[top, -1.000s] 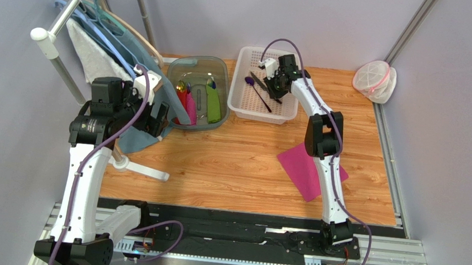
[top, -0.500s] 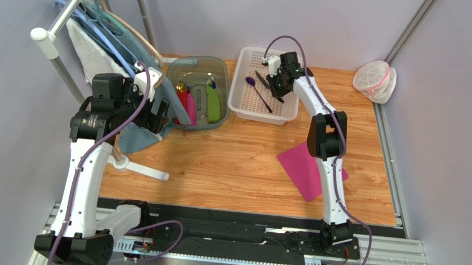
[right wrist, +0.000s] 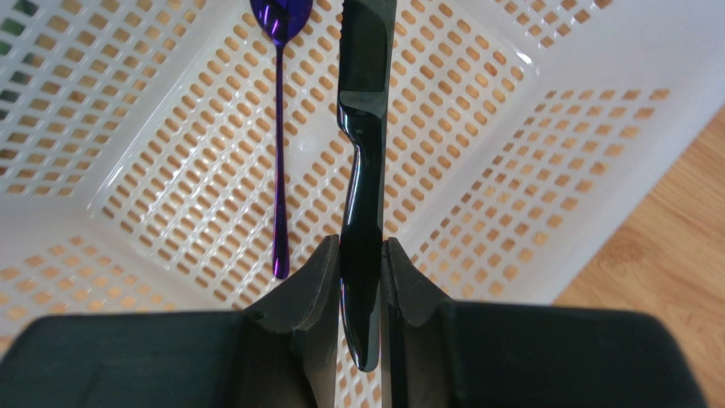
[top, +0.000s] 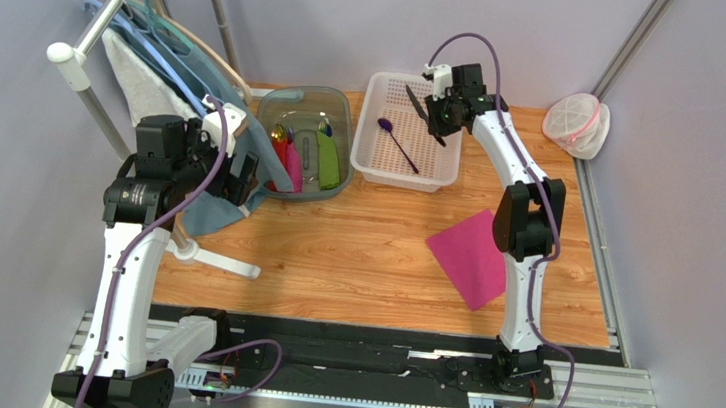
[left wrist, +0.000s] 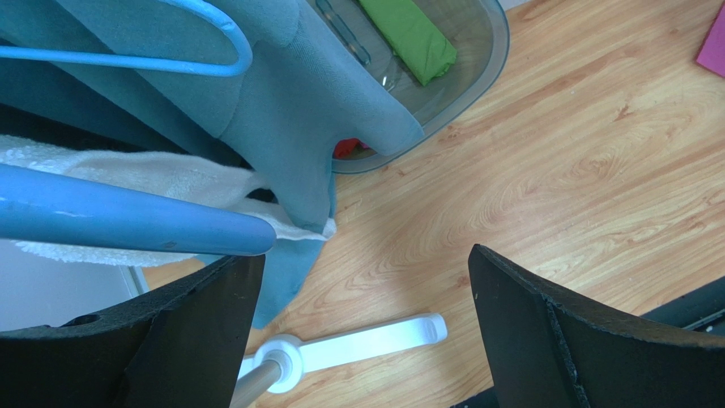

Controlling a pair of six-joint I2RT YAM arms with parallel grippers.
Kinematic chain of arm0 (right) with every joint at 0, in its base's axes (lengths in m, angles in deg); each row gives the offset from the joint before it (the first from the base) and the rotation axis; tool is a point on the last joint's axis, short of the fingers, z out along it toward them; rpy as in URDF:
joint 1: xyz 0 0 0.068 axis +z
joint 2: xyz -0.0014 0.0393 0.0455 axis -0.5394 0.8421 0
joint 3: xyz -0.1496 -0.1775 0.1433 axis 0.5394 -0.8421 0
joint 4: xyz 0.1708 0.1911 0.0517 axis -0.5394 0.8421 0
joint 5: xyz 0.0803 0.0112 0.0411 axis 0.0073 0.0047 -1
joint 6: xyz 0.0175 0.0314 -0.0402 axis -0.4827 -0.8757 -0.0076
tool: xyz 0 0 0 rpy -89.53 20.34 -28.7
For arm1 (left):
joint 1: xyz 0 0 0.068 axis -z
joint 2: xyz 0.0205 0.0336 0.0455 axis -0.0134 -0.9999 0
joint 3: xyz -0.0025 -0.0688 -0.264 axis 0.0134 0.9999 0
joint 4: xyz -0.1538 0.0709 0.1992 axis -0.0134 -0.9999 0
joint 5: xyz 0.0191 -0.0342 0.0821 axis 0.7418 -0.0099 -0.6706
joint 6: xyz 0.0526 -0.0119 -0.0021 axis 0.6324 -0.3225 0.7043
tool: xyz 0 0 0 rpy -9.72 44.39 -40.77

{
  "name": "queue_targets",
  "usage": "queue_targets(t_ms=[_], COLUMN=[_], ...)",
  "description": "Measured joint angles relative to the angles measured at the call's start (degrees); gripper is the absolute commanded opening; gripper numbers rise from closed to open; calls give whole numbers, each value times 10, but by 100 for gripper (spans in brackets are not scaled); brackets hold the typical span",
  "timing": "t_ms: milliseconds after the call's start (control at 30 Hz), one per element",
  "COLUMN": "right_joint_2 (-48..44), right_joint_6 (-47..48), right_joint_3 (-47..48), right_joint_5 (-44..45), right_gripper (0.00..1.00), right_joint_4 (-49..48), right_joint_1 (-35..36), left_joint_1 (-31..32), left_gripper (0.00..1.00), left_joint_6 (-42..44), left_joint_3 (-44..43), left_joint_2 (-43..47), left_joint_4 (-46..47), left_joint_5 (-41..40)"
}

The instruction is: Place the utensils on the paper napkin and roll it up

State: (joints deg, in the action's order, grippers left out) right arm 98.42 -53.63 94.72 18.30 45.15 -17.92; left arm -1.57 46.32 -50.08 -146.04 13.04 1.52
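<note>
The robot's right gripper needs to move back from the basket (top: pixel 376 169) and down over the magenta-pink paper napkin (top: pixel 472 256) to free the knife, as the napkin lies flat and bare.
My right gripper (top: pixel 441 112) is shut on the handle of the black knife (top: pixel 417 104) and holds it lifted above the white basket (top: pixel 376 169). The right wrist view shows the knife (right wrist: pixel 364 127) pinched between my fingers (right wrist: pixel 319 276), its blade pointing away. The dark purple spoon (top: pixel 397 144) lies on the basket floor; it also shows in the right wrist view (right wrist: pixel 278 144). The magenta-pink paper napkin (top: pixel 472 256) lies flat on the wooden table, right of centre. My left gripper (top: pixel 241 179) is open and empty beside the hanging blue cloth (left wrist: pixel 281 110).
A grey tub (top: pixel 345 114) with green, pink and red items stands left of the basket. A hanger rack with cloths (top: pixel 153 57) is at the far left, its white foot (left wrist: pixel 357 340) on the table. A clear bag (top: pixel 576 122) sits at the back right.
My right gripper has risen out of the basket and moved right with the black knife in it. The spoon stays on the basket floor. The left arm has barely moved.
</note>
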Motion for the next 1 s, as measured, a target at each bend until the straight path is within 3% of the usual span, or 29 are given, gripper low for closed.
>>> queue_targets(t_ms=[200, 667, 833, 1000], right_joint_2=[-150, -730, -805, -814], right_joint_6=[-43, -193, -257, -294], right_joint_3=[-142, -619, -721, -792], right_joint_5=[3, 107, 144, 153], right_gripper=[0, 0, 0, 0], right_joint_4=[-5, -26, -5, 10], right_joint_1=[-16, -34, -34, -34], left_joint_1=[0, 17, 74, 118], left_gripper=[99, 99, 99, 99], left_joint_6=[-3, -52, -63, -76], left_joint_3=[14, 87, 104, 112], left_joint_2=[17, 88, 99, 100], left_joint_4=[19, 97, 117, 134], left_joint_5=[11, 112, 121, 111])
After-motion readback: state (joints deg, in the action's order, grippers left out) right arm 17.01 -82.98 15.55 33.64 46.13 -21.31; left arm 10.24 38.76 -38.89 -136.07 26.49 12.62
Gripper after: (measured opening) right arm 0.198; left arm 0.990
